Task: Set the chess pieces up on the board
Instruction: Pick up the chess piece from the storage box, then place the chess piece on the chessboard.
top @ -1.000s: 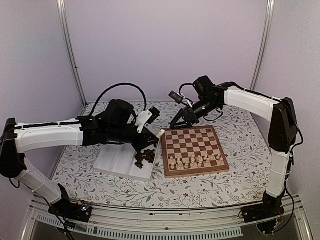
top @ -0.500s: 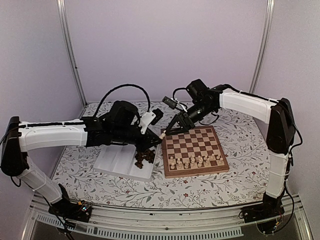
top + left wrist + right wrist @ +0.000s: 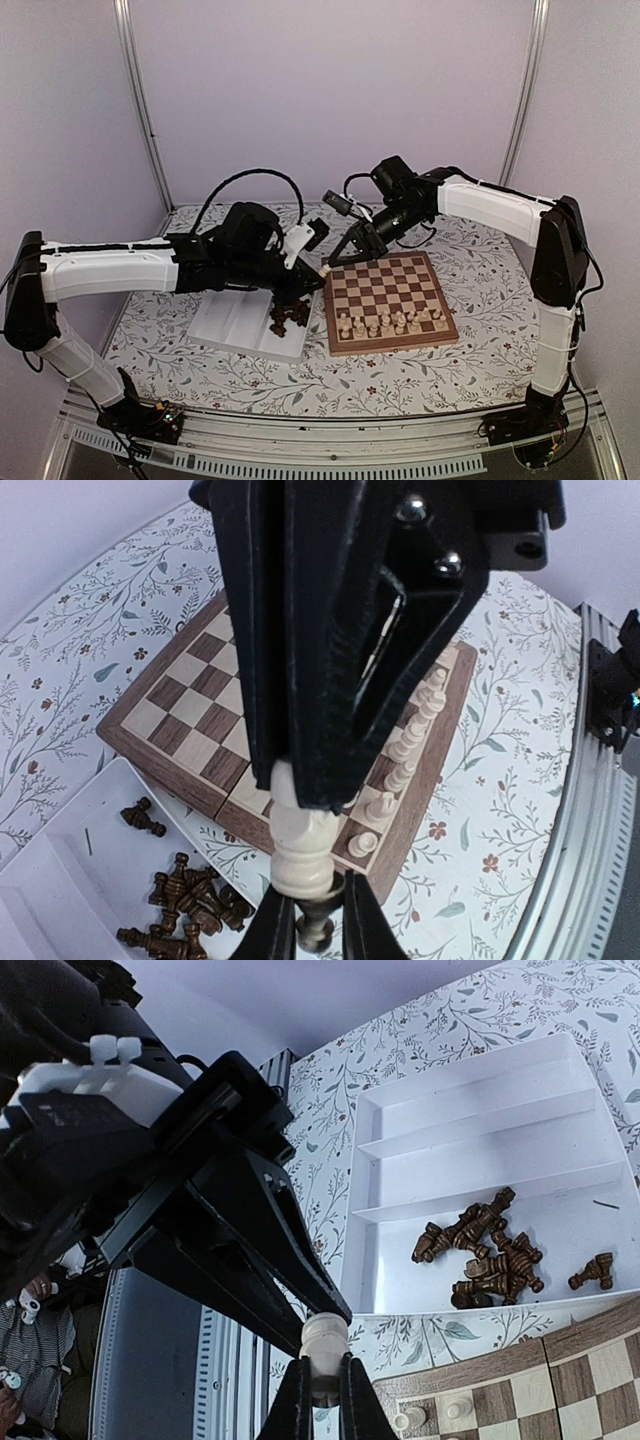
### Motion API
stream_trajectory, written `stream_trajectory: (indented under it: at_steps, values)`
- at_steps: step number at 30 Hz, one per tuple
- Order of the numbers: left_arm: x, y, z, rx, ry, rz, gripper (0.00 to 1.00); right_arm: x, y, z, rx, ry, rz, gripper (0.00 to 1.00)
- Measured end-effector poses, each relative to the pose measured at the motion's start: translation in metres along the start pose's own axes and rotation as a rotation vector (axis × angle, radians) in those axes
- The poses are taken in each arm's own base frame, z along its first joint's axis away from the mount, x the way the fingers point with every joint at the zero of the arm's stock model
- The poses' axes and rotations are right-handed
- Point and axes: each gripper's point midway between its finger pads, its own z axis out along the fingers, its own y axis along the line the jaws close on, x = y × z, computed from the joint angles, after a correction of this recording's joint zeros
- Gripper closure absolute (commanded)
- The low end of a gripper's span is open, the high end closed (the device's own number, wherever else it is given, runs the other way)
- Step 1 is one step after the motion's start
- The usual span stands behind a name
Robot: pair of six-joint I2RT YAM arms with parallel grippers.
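Note:
I will move my right gripper back and down next, to the right in the top view, and let go of its piece in the gap in the board's near row, because that square is empty.
Both grippers meet just off the board's [image 3: 395, 275] far left corner, each shut on one cream chess piece [image 3: 324, 266]. My left gripper [image 3: 318, 920] clamps the piece [image 3: 300, 845] at its base end. My right gripper [image 3: 322, 1380] pinches its other end [image 3: 323, 1340], and the right fingers [image 3: 330, 680] come down over it in the left wrist view. Cream pieces [image 3: 390, 322] stand in the board's two near rows. Dark pieces [image 3: 290, 315] lie heaped in the white tray [image 3: 235, 320].
The tray sits left of the board on the floral tablecloth [image 3: 480, 360], its dark pile [image 3: 490, 1255] in the compartment nearest the board [image 3: 560, 1380]. A metal rail [image 3: 600, 810] runs along the table's near edge.
My right gripper has moved left to the left gripper and shut on the cream piece held there. The left arm has shifted slightly toward the board.

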Motion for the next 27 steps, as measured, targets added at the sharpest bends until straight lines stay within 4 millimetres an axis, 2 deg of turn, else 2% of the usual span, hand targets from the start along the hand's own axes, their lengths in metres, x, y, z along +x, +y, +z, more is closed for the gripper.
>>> stream_trajectory:
  at_steps: [6, 10, 13, 16, 21, 24, 27]
  values:
    - [0.010, 0.003, 0.004, -0.017, 0.037, 0.008, 0.92, -0.001, -0.011, -0.011, 0.051, -0.007, -0.006, 1.00]
    - [0.019, 0.004, 0.004, -0.022, 0.089, 0.016, 0.92, 0.004, -0.030, -0.047, 0.170, -0.024, -0.008, 1.00]
    - [0.009, 0.005, 0.001, -0.027, 0.115, 0.033, 0.92, 0.017, -0.036, -0.075, 0.291, -0.002, -0.029, 1.00]
    - [-0.018, 0.008, -0.004, -0.035, 0.097, 0.053, 0.92, 0.043, -0.038, -0.097, 0.419, 0.060, -0.063, 1.00]
    - [-0.060, 0.015, -0.008, -0.051, 0.039, 0.081, 0.92, 0.107, -0.031, -0.102, 0.517, 0.224, -0.068, 1.00]
    - [-0.063, 0.021, -0.005, -0.061, 0.037, 0.086, 0.91, 0.141, -0.029, -0.105, 0.551, 0.313, -0.052, 1.00]
    - [-0.057, 0.033, -0.003, -0.072, 0.051, 0.075, 0.91, 0.165, -0.025, -0.112, 0.590, 0.375, -0.047, 1.00]
